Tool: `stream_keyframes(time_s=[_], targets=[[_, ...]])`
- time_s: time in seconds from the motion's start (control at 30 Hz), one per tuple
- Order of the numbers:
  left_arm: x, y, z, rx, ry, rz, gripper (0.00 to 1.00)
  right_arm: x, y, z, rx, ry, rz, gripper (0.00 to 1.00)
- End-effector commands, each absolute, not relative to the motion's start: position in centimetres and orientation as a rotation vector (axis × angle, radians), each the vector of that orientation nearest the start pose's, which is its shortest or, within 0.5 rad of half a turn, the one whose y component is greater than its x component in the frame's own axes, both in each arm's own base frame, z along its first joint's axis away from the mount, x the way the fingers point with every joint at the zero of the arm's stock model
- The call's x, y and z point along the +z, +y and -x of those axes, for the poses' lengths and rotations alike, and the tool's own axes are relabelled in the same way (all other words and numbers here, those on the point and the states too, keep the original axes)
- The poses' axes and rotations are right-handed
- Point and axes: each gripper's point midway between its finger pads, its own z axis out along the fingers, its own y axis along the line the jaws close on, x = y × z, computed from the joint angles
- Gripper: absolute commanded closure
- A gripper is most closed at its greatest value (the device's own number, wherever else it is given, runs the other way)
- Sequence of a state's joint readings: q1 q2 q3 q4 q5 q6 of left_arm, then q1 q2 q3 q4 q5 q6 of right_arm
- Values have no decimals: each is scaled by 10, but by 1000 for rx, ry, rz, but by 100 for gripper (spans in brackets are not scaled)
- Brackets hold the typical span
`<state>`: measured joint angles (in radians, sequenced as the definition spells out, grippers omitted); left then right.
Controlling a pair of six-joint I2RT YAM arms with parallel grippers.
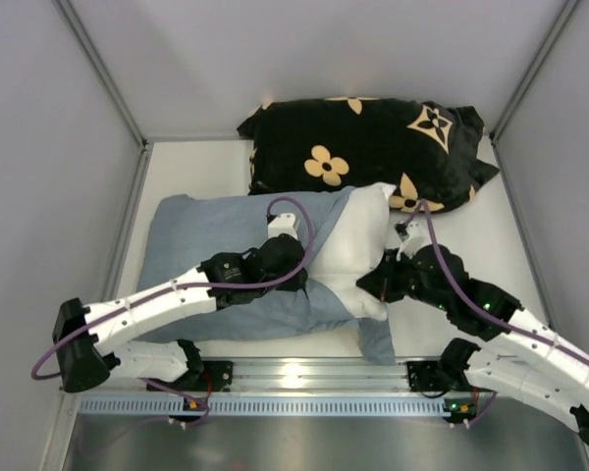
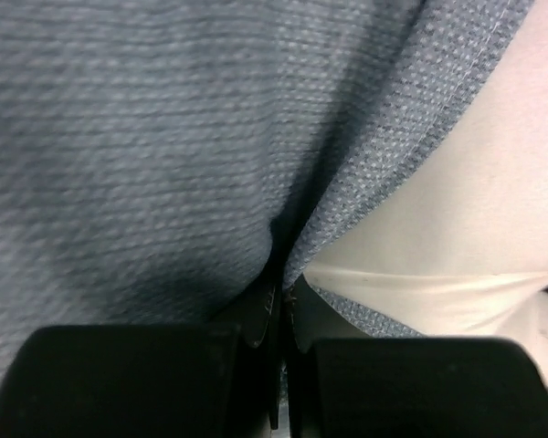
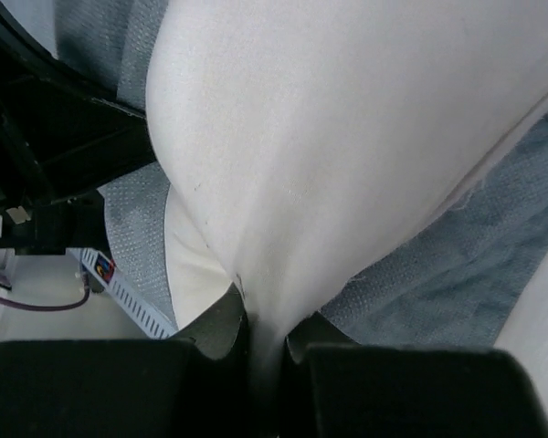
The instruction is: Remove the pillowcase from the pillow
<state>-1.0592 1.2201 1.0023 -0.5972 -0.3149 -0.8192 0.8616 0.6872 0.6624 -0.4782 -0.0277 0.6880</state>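
Observation:
My right gripper will pull the pinched white fabric slightly back toward the metal bar, then release it.
The grey-blue pillowcase (image 1: pixel 201 235) lies wrinkled on the table's left half, mostly flat and empty, still covering only part of the white pillow (image 1: pixel 358 245), whose right end sticks out of the open mouth. My left gripper (image 1: pixel 299 270) is shut on a fold of the pillowcase (image 2: pixel 164 146) near its open edge, with the pillow (image 2: pixel 493 182) showing beside it. My right gripper (image 1: pixel 378 285) is shut on a pinch of the pillow's white fabric (image 3: pixel 347 137); pillowcase cloth (image 3: pixel 493 265) lies beside and under it.
A black pillow with tan flower shapes (image 1: pixel 363 147) lies at the back against the wall. Grey walls close in the table on three sides. A metal rail (image 1: pixel 304 378) runs along the near edge between the arm bases.

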Motion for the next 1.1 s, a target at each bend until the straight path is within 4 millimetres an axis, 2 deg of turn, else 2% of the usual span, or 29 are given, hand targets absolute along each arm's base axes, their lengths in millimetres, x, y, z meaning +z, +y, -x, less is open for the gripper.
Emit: stream_keyframes(time_s=[0.0,0.03,0.1,0.13,0.17,0.2,0.3,0.33,0.4,0.43,0.5,0.53,0.57,0.6,0.63,0.67,0.7,0.73,0.77,0.87,0.93,0.97,1.0,1.07], targets=[[137,-188,-186,-79,2455,-67,100,327,186,-176,908,1769,74,100],[139,-183,-186,-76,2448,-54,100,345,177,-176,893,1724,53,100],[147,-162,-188,-42,2418,15,100,352,150,-181,781,1708,-14,100],[154,-153,-187,-43,2396,65,100,362,141,-180,765,1687,-36,100],[155,-134,-187,25,2383,99,100,365,129,-181,728,1671,-70,100],[158,-126,-185,38,2366,125,100,366,124,-179,719,1668,-80,100],[181,-116,-185,-35,2293,213,100,354,111,-174,689,1689,-113,100],[190,-111,-183,-64,2263,260,100,341,111,-174,678,1721,-112,100],[198,-100,-183,-50,2223,296,100,329,116,-169,713,1744,-107,100],[205,-97,-183,-70,2201,320,100,314,122,-168,728,1781,-102,100],[213,-92,-185,-67,2169,340,100,296,137,-164,776,1841,-59,100],[219,-91,-186,-73,2156,348,100,278,145,-163,784,1887,-43,100],[223,-91,-187,-82,2143,355,100,274,160,-159,853,1900,5,100],[227,-93,-188,-96,2140,355,98,256,171,-158,872,1938,46,100],[235,-101,-191,-138,2128,329,84,247,181,-156,900,1965,79,100],[245,-112,-195,-196,2112,291,66,244,194,-151,966,1969,124,100],[249,-133,-193,-294,2137,200,49,229,201,-150,975,2005,150,100],[257,-147,-196,-332,2125,81,22,219,209,-149,985,2044,183,100],[281,-168,-203,-451,2060,58,13,215,219,-143,1038,2056,229,100],[304,-200,-212,-515,2034,-66,1,190,232,-136,1080,2136,282,100],[321,-220,-227,-475,2023,-151,1,180,239,-132,1121,2145,303,100],[324,-227,-234,-450,2022,-179,1,179,244,-126,1162,2145,329,100],[326,-243,-248,-394,2029,-238,1,174,247,-124,1178,2145,335,100],[320,-256,-265,-308,2058,-303,1,170,251,-117,1218,2153,359,100]])
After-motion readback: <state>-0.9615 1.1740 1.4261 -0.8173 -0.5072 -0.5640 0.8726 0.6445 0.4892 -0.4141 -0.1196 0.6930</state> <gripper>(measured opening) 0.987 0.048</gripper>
